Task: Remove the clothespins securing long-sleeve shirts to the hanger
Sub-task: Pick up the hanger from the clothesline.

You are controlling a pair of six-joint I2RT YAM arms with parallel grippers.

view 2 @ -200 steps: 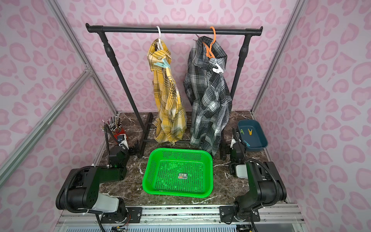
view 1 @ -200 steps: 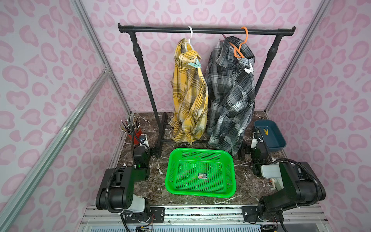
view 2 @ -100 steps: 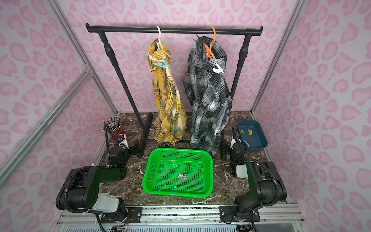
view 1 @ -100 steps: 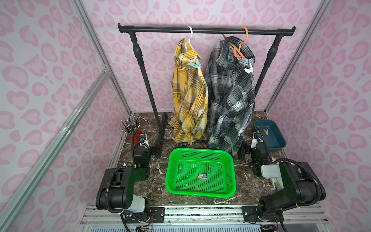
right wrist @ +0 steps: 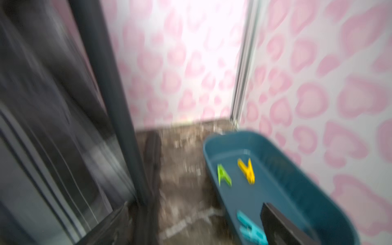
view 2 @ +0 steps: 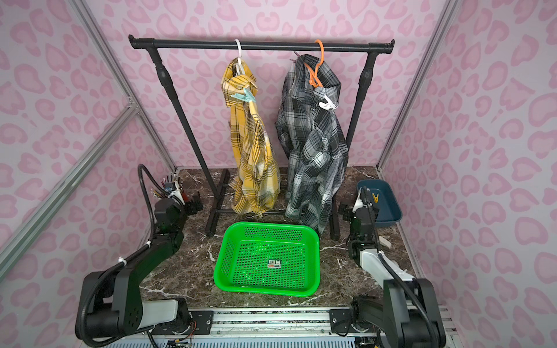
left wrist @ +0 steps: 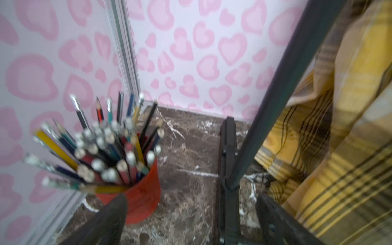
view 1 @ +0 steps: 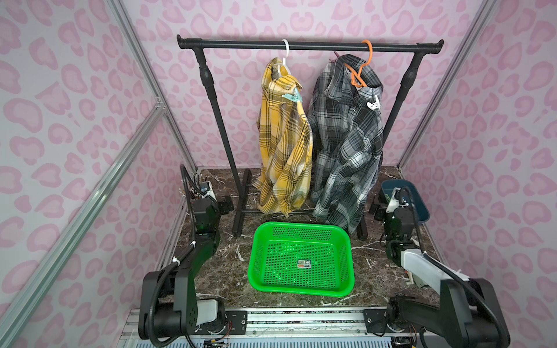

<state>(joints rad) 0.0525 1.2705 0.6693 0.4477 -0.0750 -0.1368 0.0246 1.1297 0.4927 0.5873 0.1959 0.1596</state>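
My right gripper rises from beside the blue tub to the black-grey shirt's fold below the white clothespin [view 1: 373, 104] next, since that fold hangs high above it.
Two long-sleeve shirts hang from the black rail. The yellow plaid shirt [view 1: 284, 144] is on a white hanger [view 1: 284, 57], with a mint clothespin [view 1: 294, 96] clipped at its shoulder. The black-grey plaid shirt [view 1: 346, 144] is on an orange hanger [view 1: 360, 72], with a white clothespin [view 1: 373, 104] on it. Both show in both top views. My left gripper [view 1: 224, 205] sits low by the rack's left foot, open and holding nothing [left wrist: 191, 212]. My right gripper [view 1: 378, 211] is low by the right foot, open and holding nothing [right wrist: 195, 220].
A green basket [view 1: 301, 229] lies at the front centre. A blue tub [right wrist: 297, 191] at the right holds green [right wrist: 222, 175], yellow [right wrist: 247, 170] and teal [right wrist: 250, 230] clothespins. A red cup of pencils [left wrist: 144, 195] stands at the left. The rack's posts [left wrist: 275, 106] stand close to both wrists.
Both wrists have lifted slightly from their low resting places. The right wrist view is blurred by motion. The shirts and their clothespins have not moved.
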